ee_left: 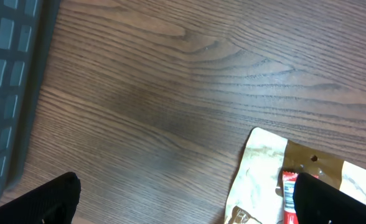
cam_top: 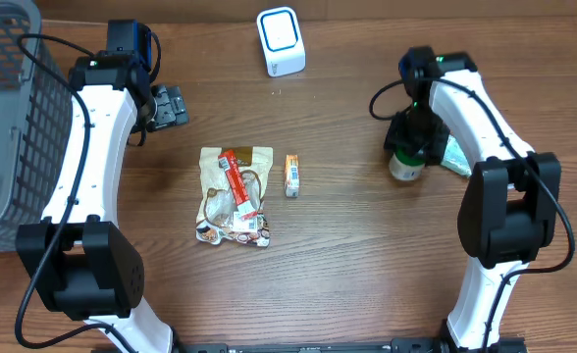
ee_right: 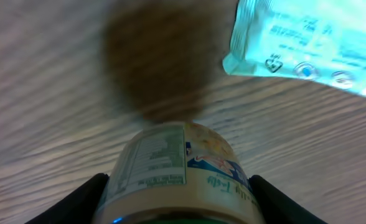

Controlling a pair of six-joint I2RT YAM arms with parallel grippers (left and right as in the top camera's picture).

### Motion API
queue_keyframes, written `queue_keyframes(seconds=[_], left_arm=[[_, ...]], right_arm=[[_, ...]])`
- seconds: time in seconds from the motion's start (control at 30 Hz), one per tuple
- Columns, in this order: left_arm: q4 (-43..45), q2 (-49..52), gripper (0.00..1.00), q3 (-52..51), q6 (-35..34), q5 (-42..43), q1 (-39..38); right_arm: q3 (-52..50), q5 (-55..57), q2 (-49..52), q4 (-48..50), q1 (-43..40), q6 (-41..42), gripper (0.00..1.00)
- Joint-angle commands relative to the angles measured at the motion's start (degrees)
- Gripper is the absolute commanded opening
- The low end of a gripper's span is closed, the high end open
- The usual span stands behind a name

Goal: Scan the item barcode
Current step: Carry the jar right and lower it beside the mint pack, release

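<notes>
The jar still hangs above the wood, its shadow set apart. My right gripper lowers toward the teal packet next to stand the jar beside it.
My right gripper is shut on a small jar with a pale label and a green lid, at the right of the table. In the right wrist view the jar fills the gap between both black fingers, its printed label facing the camera and its shadow on the wood beyond. The white barcode scanner stands at the back centre, well left of the jar. My left gripper is open at the back left, empty, its fingertips spread wide over bare wood.
A beige snack pouch with a red stick on it lies mid-table, its corner near my left gripper. A small orange box lies beside it. A teal packet lies right of the jar. A grey basket stands at the far left.
</notes>
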Motion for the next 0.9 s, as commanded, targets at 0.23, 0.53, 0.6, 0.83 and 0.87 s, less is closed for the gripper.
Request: queue_keyframes(seconds=[0.23,0.53,0.6,0.83,0.87], left_arm=[[-0.15,-0.98,1.00,0.90,1.29,-0.57,-0.39],[-0.15,-0.98,1.00,0.90,1.29,-0.57,-0.39],[-0.15,-1.01,1.00,0.90,1.29,-0.57,-0.39],[-0.15,-0.98,1.00,0.90,1.29,-0.57,-0.39],[-0.15,-1.01,1.00,0.90,1.29,-0.57,-0.39]], right_arm=[[-8.37,11.39,-0.59,8.92,-0.07,-0.02,0.05],[-9.18,12.57,-0.59,11.26,-1.14,-0.02,0.17],[-9.18,12.74,-0.59,11.23,-1.68,-0.02,0.22],[-9.20,12.74,-0.59,11.21,-3.58,-0.02,0.78],[-9.20,12.72,-0.59,11.23,-3.76,-0.02,0.84]])
